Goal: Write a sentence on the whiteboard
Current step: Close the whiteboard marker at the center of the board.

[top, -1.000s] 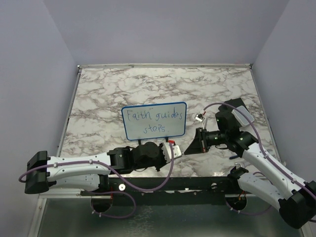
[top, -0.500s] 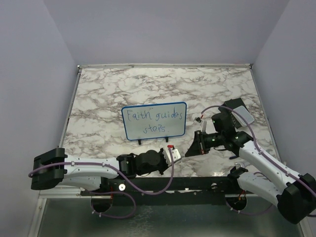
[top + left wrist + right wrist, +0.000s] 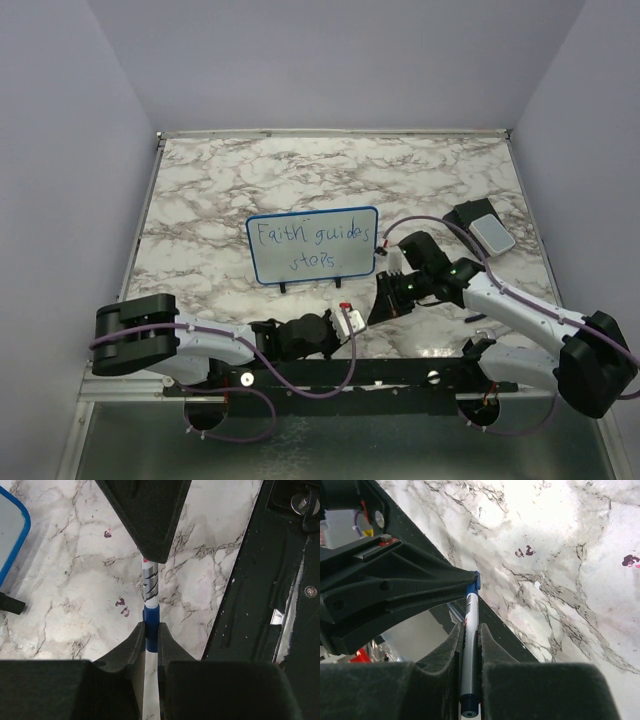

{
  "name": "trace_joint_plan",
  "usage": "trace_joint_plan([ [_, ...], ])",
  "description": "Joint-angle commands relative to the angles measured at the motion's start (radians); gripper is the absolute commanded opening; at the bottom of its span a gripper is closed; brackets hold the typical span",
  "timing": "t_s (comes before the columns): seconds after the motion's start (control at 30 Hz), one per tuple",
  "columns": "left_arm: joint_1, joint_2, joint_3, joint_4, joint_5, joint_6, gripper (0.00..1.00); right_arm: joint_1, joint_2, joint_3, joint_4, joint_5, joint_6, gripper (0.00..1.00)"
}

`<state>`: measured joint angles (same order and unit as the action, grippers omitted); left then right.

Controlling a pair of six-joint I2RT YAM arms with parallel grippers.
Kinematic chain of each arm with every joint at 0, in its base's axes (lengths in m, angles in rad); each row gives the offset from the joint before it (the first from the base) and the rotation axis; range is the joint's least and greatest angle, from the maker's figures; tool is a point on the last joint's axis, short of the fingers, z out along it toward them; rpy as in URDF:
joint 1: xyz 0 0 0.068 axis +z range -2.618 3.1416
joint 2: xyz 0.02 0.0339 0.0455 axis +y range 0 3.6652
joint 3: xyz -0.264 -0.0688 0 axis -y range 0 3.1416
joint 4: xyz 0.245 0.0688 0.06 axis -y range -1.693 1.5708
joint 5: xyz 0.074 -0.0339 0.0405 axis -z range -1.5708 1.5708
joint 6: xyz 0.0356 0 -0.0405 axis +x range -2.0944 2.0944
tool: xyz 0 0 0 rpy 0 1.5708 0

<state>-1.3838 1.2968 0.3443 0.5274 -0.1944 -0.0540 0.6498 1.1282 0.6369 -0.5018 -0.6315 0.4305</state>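
Observation:
The right gripper brings the marker [image 3: 151,582] down onto the bare marble beside the paired purple stains and releases it next, since that patch lies below my fingers.
The whiteboard [image 3: 312,245] stands upright at mid-table on two black feet, and the sentence [image 3: 310,243] reads "Faith guides" over "steps" in blue ink. Its blue corner [image 3: 15,545] shows in the left wrist view. In front of it the two grippers meet tip to tip over the table's near edge. My left gripper [image 3: 151,630] is shut on the blue cap [image 3: 151,617] of a silver marker [image 3: 151,582]. My right gripper [image 3: 470,630] is shut on the marker's barrel [image 3: 471,607], with the cap end [image 3: 476,580] in the left fingers [image 3: 410,587].
A dark block with a pale grey pad [image 3: 487,229] lies at the right, behind the right arm. Small purple ink stains [image 3: 122,607] mark the marble. The black base rail [image 3: 400,372] runs along the near edge. Grey walls enclose the table [image 3: 250,180].
The right arm has swung left and lower, its wrist now nearer the board. The left arm's elbow has slid right and folded in. Both grippers stay shut at the marker.

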Motion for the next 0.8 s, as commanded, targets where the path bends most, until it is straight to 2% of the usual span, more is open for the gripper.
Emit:
trace_joint_plan([
  [0.0,0.001,0.053,-0.01,0.189,-0.002,-0.022,0.0,0.062,0.043,0.055,-0.033,0.033,0.031,0.01],
  [0.23,0.0,0.11,-0.017,0.227,0.014,-0.019,0.0,0.132,0.11,0.106,-0.094,0.13,0.043,0.01],
  [0.77,0.003,0.135,-0.033,0.263,0.027,-0.019,0.0,0.286,0.252,0.22,-0.195,0.315,0.099,0.01],
])
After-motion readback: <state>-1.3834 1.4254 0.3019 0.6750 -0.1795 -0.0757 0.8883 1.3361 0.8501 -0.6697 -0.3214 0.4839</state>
